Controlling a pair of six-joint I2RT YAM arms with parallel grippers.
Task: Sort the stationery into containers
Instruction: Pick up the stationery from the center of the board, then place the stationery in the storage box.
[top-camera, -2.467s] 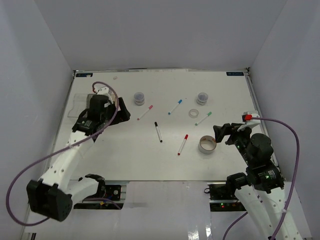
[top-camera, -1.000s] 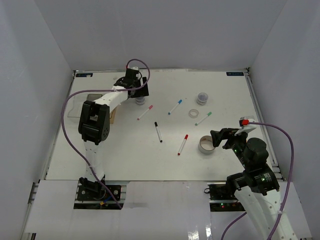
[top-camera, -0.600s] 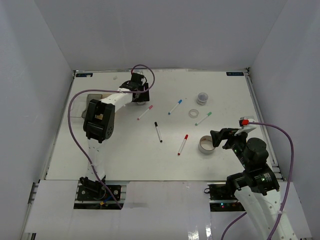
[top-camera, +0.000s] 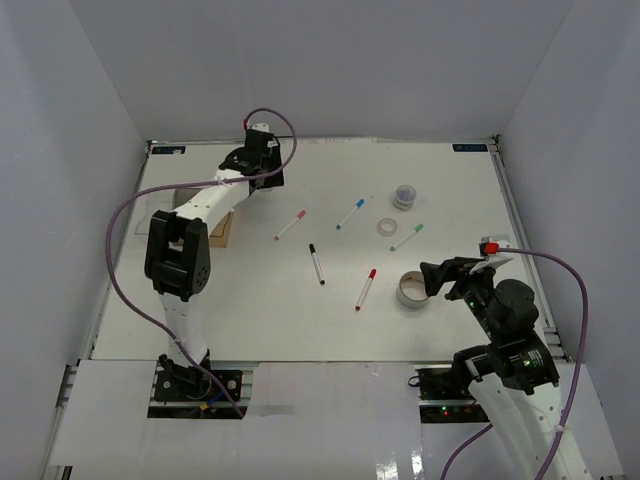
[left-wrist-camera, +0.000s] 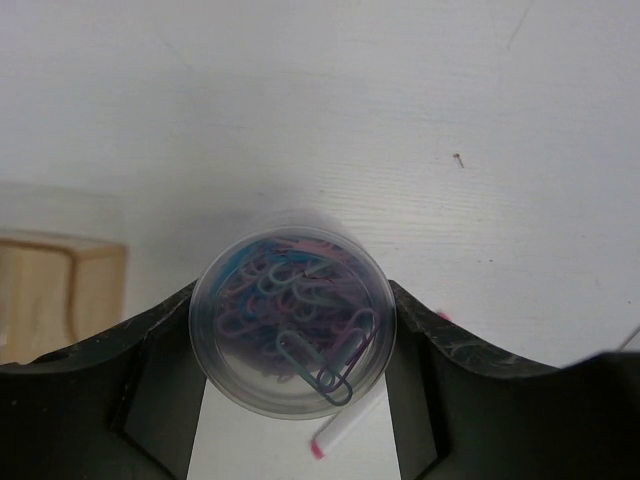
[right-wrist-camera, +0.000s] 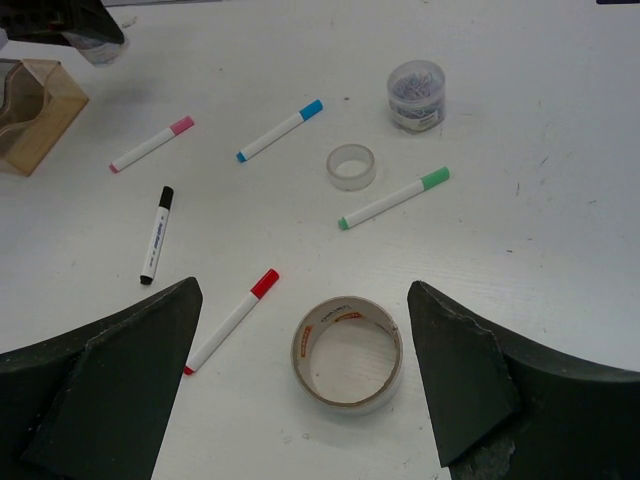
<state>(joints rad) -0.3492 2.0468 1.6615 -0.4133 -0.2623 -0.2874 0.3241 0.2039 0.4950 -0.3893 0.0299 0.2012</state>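
Note:
The left gripper swings toward the side next, turning, and lowers over the clear bin (top-camera: 153, 212), since that bin stands past the grey one by that side.
My left gripper (top-camera: 264, 172) is shut on a small clear jar (left-wrist-camera: 292, 315) full of coloured paper clips and holds it above the table at the back left. The pink-capped marker (top-camera: 290, 224) lies below it, and its end (left-wrist-camera: 338, 437) shows under the jar. My right gripper (top-camera: 440, 276) is open and hovers over the big tape roll (right-wrist-camera: 348, 352), its jaws wide on either side. The red (right-wrist-camera: 232, 320), black (right-wrist-camera: 156, 234), blue (right-wrist-camera: 279, 130) and green (right-wrist-camera: 394, 198) markers, the small tape roll (right-wrist-camera: 352, 166) and the second jar (right-wrist-camera: 415, 95) lie on the table.
The amber bin (right-wrist-camera: 35, 115) stands at the left, also in the left wrist view (left-wrist-camera: 60, 290). The smoky grey bin (top-camera: 181, 196) is beside it, partly behind the left arm. The clear bin is hard to make out. White walls enclose the table.
The left gripper closed on the jar at the back left and lifted it up and towards the back; the jar's spot on the table is bare. The right arm has hardly moved.

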